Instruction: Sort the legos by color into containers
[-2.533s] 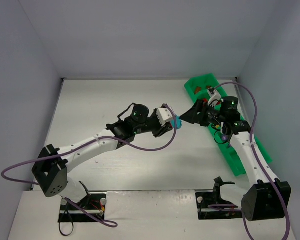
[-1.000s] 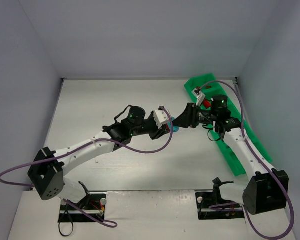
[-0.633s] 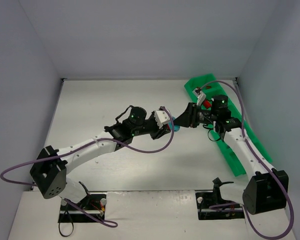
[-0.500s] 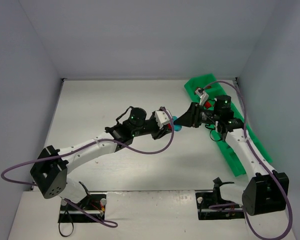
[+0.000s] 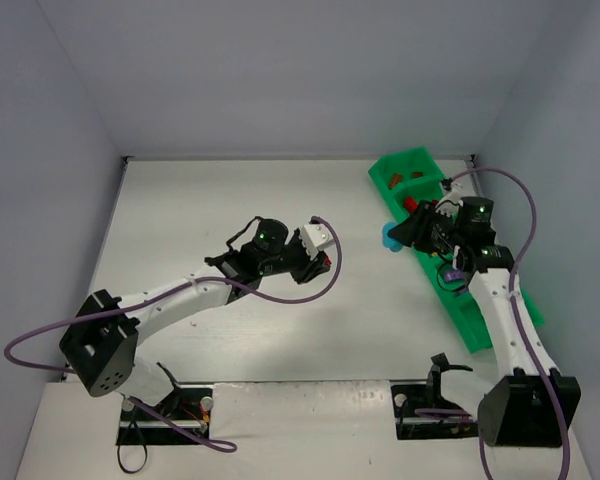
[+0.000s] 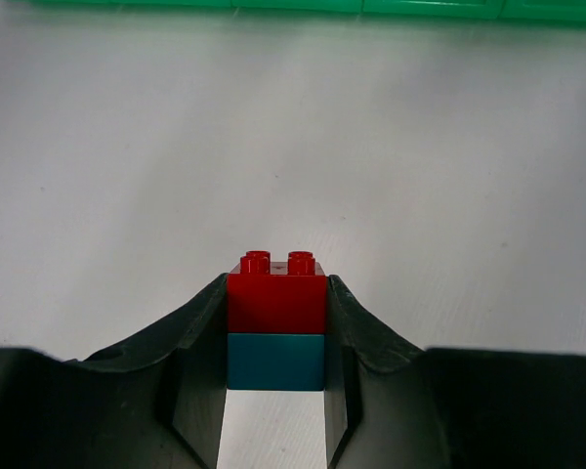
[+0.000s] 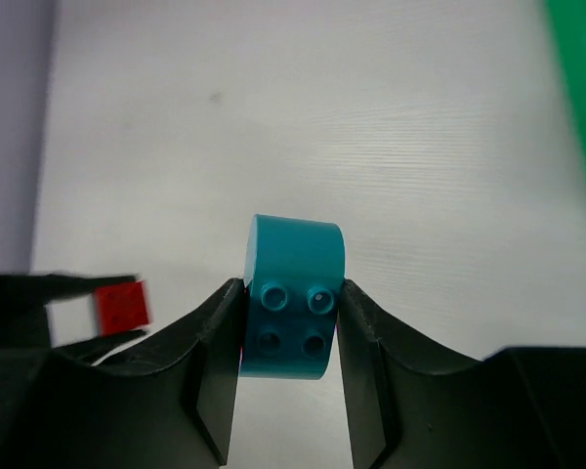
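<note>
I should swing my right gripper back over the tray's near-end section (image 5: 472, 322) next and let go of the teal lego there, apart from the red and purple ones.
My left gripper (image 6: 276, 327) is shut on a small stack, a red lego (image 6: 276, 293) sitting on a teal lego (image 6: 275, 362), held over the table's middle (image 5: 321, 264). A rounded teal lego (image 7: 291, 313) with studs facing the camera is clamped in my right gripper (image 7: 291, 327). That teal lego (image 5: 389, 238) hangs just left of the long green tray of containers (image 5: 472, 322). A brown lego (image 5: 416, 178), a red lego (image 5: 410, 205) and a purple lego (image 5: 450, 276) lie in separate compartments.
The tray runs diagonally along the right wall, under my right arm. Its edge shows as a green strip (image 6: 273, 5) and at the upper right (image 7: 581, 59) in the wrist views. Grey walls enclose the white table (image 5: 200, 200).
My right gripper shut on the rounded teal lego at the left gripper's stack and pulled it right, toward the tray. The left gripper drew back slightly left with its stack.
</note>
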Robot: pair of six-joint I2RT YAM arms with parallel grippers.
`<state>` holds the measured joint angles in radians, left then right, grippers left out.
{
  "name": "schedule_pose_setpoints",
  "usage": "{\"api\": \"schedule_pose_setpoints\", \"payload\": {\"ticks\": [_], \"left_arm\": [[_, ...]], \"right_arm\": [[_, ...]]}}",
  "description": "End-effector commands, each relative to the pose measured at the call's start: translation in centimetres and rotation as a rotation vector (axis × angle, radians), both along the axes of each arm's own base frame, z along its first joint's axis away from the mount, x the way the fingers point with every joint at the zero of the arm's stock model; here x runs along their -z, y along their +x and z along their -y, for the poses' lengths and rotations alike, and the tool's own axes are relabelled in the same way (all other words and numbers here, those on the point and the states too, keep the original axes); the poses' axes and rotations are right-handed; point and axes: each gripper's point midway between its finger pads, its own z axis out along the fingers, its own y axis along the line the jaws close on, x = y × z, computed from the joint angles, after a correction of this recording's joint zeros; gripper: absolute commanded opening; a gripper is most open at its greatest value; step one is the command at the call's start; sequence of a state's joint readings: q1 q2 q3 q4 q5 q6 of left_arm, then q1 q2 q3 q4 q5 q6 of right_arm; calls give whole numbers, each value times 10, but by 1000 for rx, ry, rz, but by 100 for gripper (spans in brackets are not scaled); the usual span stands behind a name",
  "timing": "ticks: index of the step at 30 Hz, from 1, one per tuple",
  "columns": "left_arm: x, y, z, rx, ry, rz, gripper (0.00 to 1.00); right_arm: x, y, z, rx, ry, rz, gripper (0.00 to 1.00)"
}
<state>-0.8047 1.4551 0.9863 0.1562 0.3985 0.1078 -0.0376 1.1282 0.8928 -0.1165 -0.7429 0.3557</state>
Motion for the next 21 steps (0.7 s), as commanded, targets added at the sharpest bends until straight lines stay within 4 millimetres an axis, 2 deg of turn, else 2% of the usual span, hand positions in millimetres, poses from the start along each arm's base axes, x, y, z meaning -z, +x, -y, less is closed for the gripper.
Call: {"api": "schedule_pose_setpoints", "payload": {"ticks": [1, 2, 4, 5, 10, 13, 18, 21], "left_arm": [[-49, 11, 6, -30, -88, 57, 0], [-52, 11, 6, -33, -88, 53, 0], [-54, 10, 4, -41, -82, 48, 0], [-56, 10, 3, -42, -82, 51, 0], [-62, 9, 3, -38, -78, 52, 0], [-66, 9, 4, -31, -77, 53, 0], [-79, 8, 2, -25, -86, 74, 0], [-86, 7, 0, -28, -89, 87, 0]], "right_arm": [[6, 6, 84, 482, -261, -36, 0], [9, -5, 121, 697, -349, -68, 0], [18, -23, 152, 870, -429, -111, 0], [17, -31, 171, 970, -486, -108, 0], [24, -61, 204, 1169, -545, -143, 0], [25, -67, 220, 1252, -545, -159, 1], [41, -75, 245, 1367, -573, -254, 1], [56, -83, 260, 1448, -598, -317, 6]]}}
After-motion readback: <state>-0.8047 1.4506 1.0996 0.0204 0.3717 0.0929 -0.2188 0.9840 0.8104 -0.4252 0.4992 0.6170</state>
